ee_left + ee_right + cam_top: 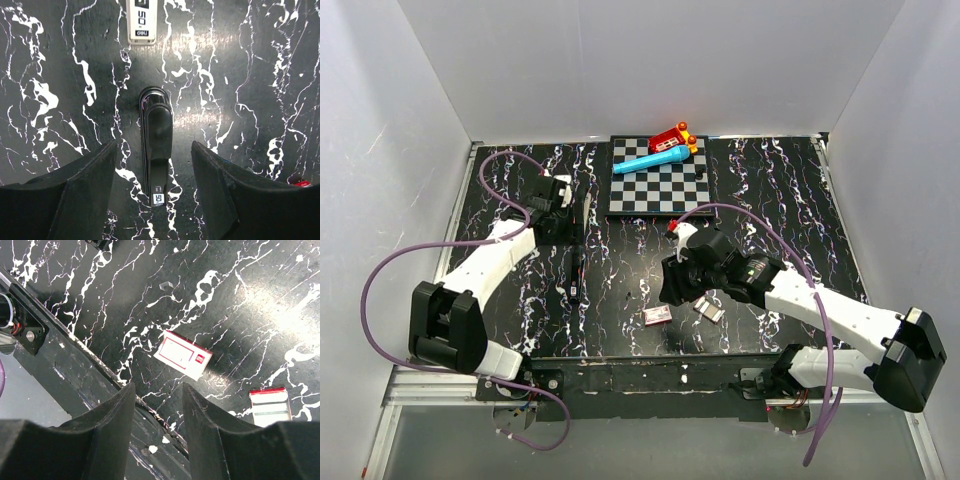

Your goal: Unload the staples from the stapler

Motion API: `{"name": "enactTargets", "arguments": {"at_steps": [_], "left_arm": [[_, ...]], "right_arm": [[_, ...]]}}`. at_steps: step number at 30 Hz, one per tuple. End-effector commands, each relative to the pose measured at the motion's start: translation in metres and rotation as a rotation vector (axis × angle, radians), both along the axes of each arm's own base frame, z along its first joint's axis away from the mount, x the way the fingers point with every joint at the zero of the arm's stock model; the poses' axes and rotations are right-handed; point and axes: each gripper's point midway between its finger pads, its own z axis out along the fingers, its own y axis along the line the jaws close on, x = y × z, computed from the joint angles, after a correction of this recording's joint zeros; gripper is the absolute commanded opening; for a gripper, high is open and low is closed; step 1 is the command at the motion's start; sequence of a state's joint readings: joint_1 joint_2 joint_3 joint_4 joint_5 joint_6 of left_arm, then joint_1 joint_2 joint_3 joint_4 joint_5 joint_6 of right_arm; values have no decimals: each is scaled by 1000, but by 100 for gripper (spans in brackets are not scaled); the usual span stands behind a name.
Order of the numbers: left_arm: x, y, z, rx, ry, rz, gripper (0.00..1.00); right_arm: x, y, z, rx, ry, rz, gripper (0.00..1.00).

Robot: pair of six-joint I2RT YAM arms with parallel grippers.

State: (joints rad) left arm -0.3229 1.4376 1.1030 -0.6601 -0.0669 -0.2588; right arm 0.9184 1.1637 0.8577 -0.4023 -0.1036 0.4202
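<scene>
The dark stapler is below my left gripper's open fingers and runs lengthways between them. My left gripper will move down to it next and close across its body (576, 267).
The dark stapler (159, 132) lies lengthways on the marbled table, between the spread fingers of my left gripper (154, 145). The fingers stand on either side of it without touching. From above, the stapler (586, 215) reaches out from under the left gripper (570, 208) toward the table's front edge. A silvery-white piece printed "50" (142, 22) lies in line with it, farther out. One short grey strip of staples (166, 285) lies loose on the table. My right gripper (158, 387) hangs open and empty over the table, behind its front edge, also seen from above (670, 285).
A white-and-red box (182, 354) and an open red-edged box (270, 405) lie near the right gripper. A chessboard (658, 185) with a blue tube (655, 160) and a red toy (675, 137) sits at the back.
</scene>
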Motion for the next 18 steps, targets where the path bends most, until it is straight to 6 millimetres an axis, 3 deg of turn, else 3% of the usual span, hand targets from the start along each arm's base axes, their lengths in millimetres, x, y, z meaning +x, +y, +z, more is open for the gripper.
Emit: {"name": "enactTargets", "arguments": {"at_steps": [1,18], "left_arm": [[1,0,1,-11,-23,19,60],[0,-11,-44,39,92,26,62]], "right_arm": [[3,-2,16,24,-29,-29,51],[-1,7,14,56,-6,-7,52]]}}
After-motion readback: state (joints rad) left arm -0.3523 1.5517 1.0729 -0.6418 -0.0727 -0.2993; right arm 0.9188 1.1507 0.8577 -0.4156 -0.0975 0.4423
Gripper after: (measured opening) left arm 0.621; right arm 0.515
